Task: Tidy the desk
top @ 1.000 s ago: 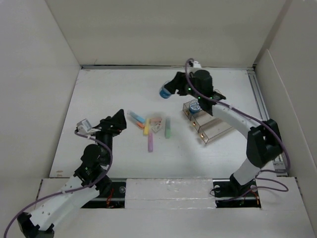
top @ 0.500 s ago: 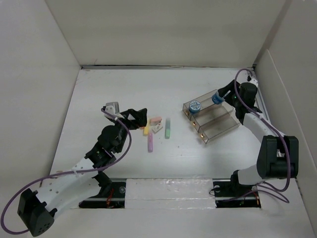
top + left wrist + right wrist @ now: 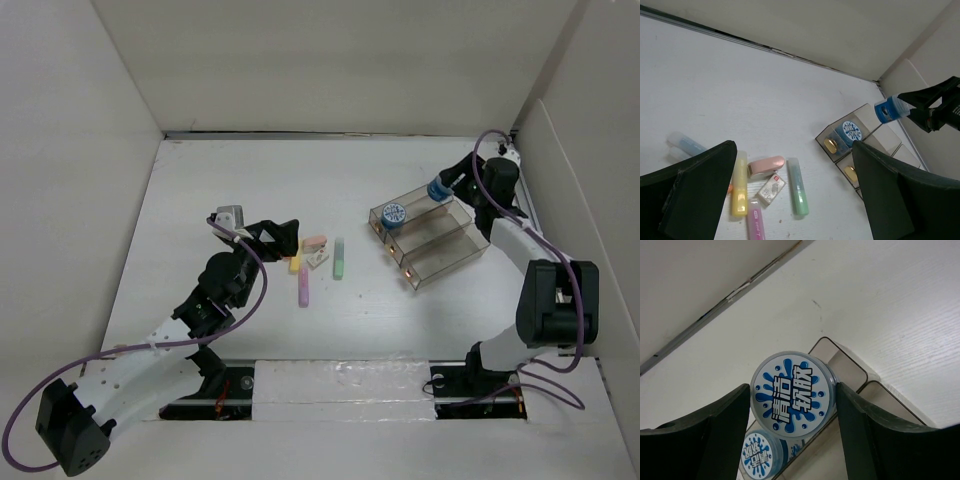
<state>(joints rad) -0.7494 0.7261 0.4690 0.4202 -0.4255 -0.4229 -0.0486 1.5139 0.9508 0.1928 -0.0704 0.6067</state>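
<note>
My right gripper shifts toward the open space beside the tray's tub next, then brings the held tub down into the same compartment [image 3: 420, 205] [image 3: 835, 369].
The desk [image 3: 220, 190] is a white tabletop. My right gripper [image 3: 447, 186] is shut on a round blue-and-white tub [image 3: 792, 394] and holds it over the far end of the clear compartmented tray [image 3: 440, 250]. A second tub of the same kind [image 3: 393, 213] sits in the tray's left compartment and also shows in the right wrist view [image 3: 761, 454]. My left gripper [image 3: 285, 238] is open and empty, above a cluster of highlighters: yellow [image 3: 740, 185], pink [image 3: 755, 223], green [image 3: 798, 186] and blue [image 3: 685, 144]. A pink tape dispenser [image 3: 766, 166] and a small eraser [image 3: 771, 188] lie among them.
Gold knobs sit on the front of the tray's compartments. Upright white walls [image 3: 330, 60] close the desk at the back and both sides. A metal rail [image 3: 520, 190] runs along the right edge beside the tray.
My right arm swung from the desk's back middle to the right with the tub, over the tray's far end. My left arm reached forward over the highlighters.
</note>
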